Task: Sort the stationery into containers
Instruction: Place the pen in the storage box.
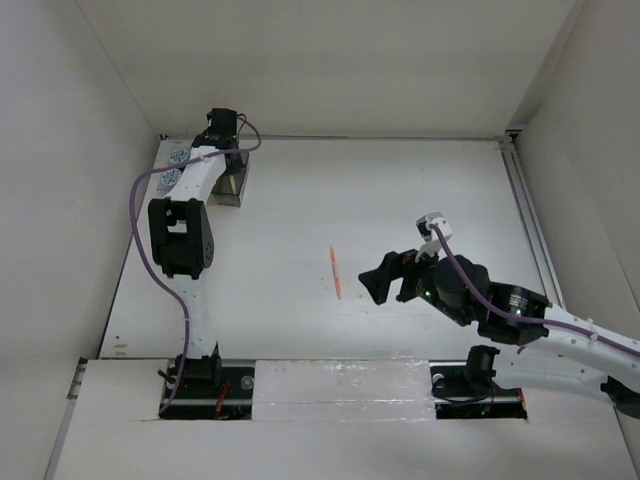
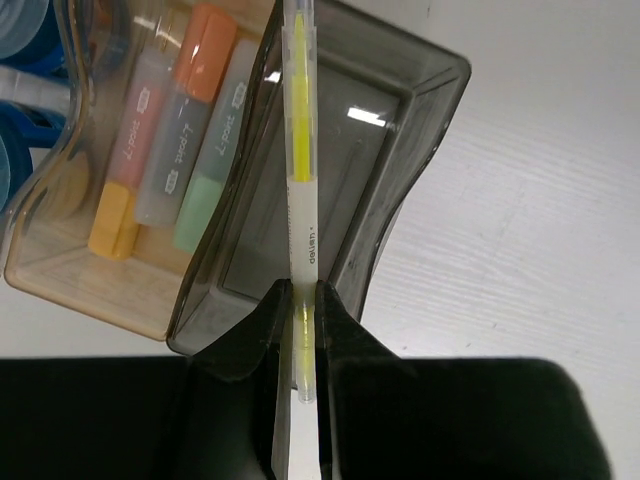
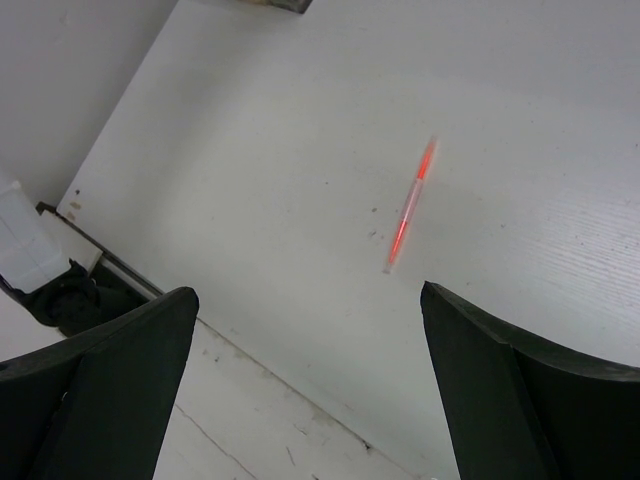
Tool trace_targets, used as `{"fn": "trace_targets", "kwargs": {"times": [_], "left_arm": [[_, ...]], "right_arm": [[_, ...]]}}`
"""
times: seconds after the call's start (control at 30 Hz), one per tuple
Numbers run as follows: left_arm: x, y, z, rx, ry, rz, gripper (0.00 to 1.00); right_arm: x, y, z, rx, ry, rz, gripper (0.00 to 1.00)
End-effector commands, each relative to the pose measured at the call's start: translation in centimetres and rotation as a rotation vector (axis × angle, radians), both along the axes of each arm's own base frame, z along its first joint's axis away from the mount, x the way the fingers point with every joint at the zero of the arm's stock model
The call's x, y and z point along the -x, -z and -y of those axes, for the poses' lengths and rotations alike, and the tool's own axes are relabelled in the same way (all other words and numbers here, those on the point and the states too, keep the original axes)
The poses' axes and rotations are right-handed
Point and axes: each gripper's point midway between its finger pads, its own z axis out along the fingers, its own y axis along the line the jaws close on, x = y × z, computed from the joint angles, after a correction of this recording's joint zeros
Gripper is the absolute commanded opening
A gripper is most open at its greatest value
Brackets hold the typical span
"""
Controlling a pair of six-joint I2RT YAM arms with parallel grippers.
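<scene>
My left gripper already has the yellow pen (image 2: 300, 130) hanging lengthwise over the smoky dark grey bin. Next I need to lower the gripper toward the bottom of the bin and let go of the pen.
My left gripper (image 2: 300, 300) is shut on the lower end of a thin yellow pen (image 2: 300, 130), which hangs over the smoky dark grey bin (image 2: 400, 170) of the containers (image 1: 236, 186). The amber bin (image 2: 60, 250) beside it holds several short highlighters (image 2: 200, 60). Two blue-and-white rolls (image 1: 172, 168) show at the far left, partly behind the left arm. An orange-red pen (image 1: 336, 272) (image 3: 410, 205) lies on the table's middle. My right gripper (image 1: 378, 283) (image 3: 308, 292) hovers open just right of that pen, with nothing between its fingers.
White walls close in the table on the left, back and right. A metal rail (image 1: 530, 220) runs along the right edge. The left arm's purple cable (image 1: 140, 215) loops over the table's left side.
</scene>
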Motion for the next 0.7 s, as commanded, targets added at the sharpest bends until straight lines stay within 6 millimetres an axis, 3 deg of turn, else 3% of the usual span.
{"fn": "trace_targets", "kwargs": {"times": [0.0,0.27,0.67], "left_arm": [[-1.7,-3.8,0.2,0.050,-0.020,0.117,0.00],[-1.8,-3.5,-0.4,0.064,-0.067,0.116,0.00],[-2.4,-0.8,-0.4,0.079,-0.061,0.070,0.00]], "right_arm": [[-0.6,-2.4,-0.8,-0.073,0.000,0.043,0.99],[-0.7,-1.9,-1.2,-0.054,-0.001,0.035,0.99],[-0.6,-1.5,-0.9,-0.046,-0.001,0.032,0.99]]}}
